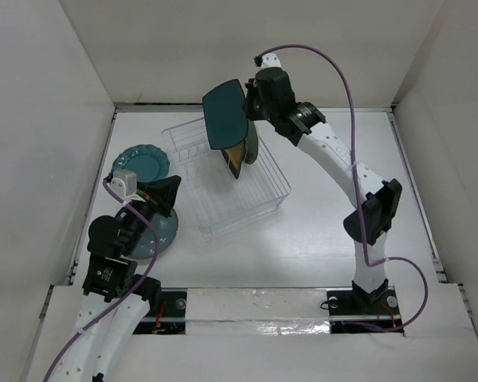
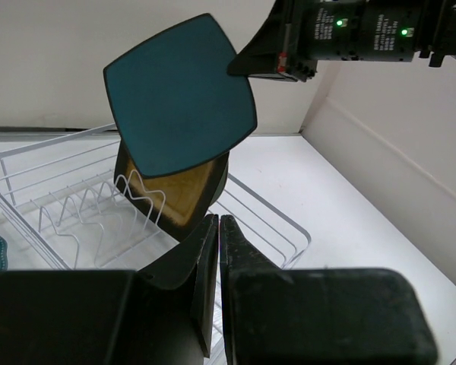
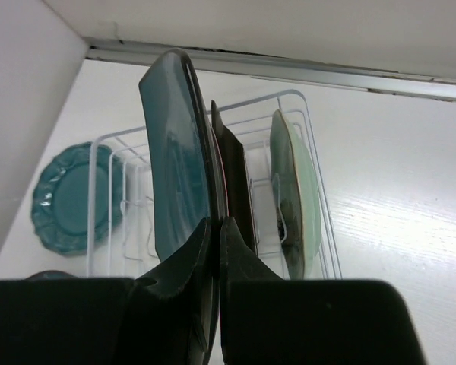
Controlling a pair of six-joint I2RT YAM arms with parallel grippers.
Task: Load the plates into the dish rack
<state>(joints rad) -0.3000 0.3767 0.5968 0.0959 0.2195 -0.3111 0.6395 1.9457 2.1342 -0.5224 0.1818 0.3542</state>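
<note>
My right gripper holds the squarish plate (image 1: 225,114). I will lower it next, to the left in the top view, between the rack's empty slot wires beside the mustard-yellow plate (image 1: 235,161).
My right gripper (image 1: 249,101) is shut on the rim of the squarish dark teal plate (image 1: 225,114) and holds it upright above the white wire dish rack (image 1: 259,203). In the right wrist view my right gripper (image 3: 221,222) pinches this plate (image 3: 175,167) by its edge. The mustard-yellow plate (image 1: 235,161) and the pale green plate (image 1: 252,143) stand in the rack. The scalloped teal plate (image 1: 140,163) lies on the table left of the rack. The round teal-blue plate (image 1: 161,232) lies under my left gripper (image 1: 167,193), which is shut and empty (image 2: 219,222).
White walls close in the table on the left, back and right. The rack's empty slot pegs (image 2: 76,217) lie left of the standing plates. The right arm's base (image 1: 370,298) stands at the near edge.
</note>
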